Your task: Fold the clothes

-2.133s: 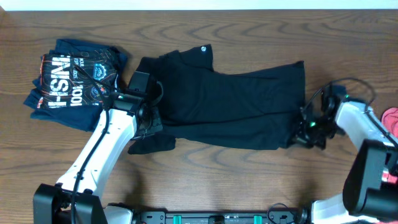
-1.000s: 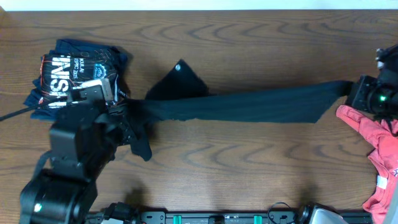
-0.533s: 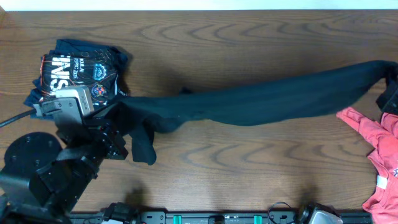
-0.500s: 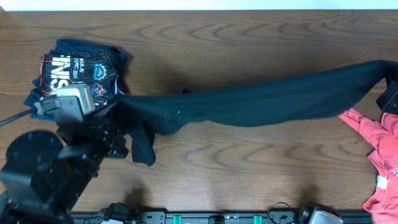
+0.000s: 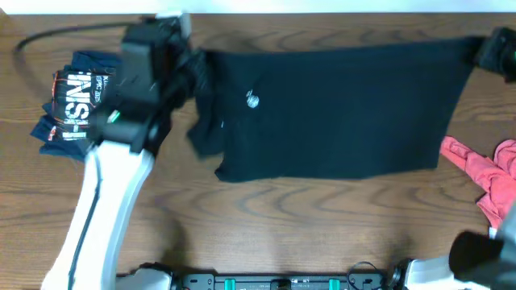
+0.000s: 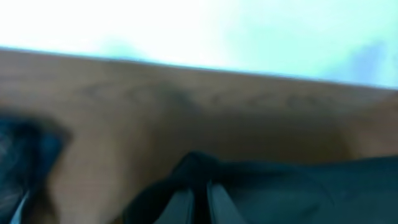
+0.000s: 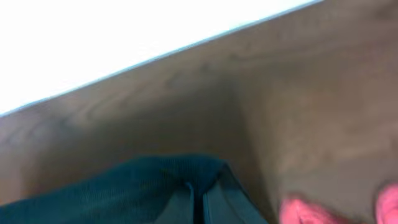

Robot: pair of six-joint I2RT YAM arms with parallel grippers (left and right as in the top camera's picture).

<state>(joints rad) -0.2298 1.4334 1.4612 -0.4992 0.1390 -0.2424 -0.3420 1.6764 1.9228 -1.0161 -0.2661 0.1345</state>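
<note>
The bare wood beside the red garment is below and back, so the right gripper needs to move down and back there next and let go of the raised shirt corner.
A black shirt hangs stretched wide between my two grippers over the far half of the table. My left gripper is shut on its left corner; the left wrist view shows the fingers pinching dark cloth. My right gripper is shut on the right corner at the far right edge; the right wrist view shows the fingers closed on the cloth. A small silver tag shows on the shirt.
A folded navy shirt with orange and white print lies at the far left. A red garment lies at the right edge and also shows in the right wrist view. The wooden table has a white wall behind it.
Both grippers lifted the black shirt and carried it toward the far edge. It went from a sagging narrow band to a wide spread sheet.
</note>
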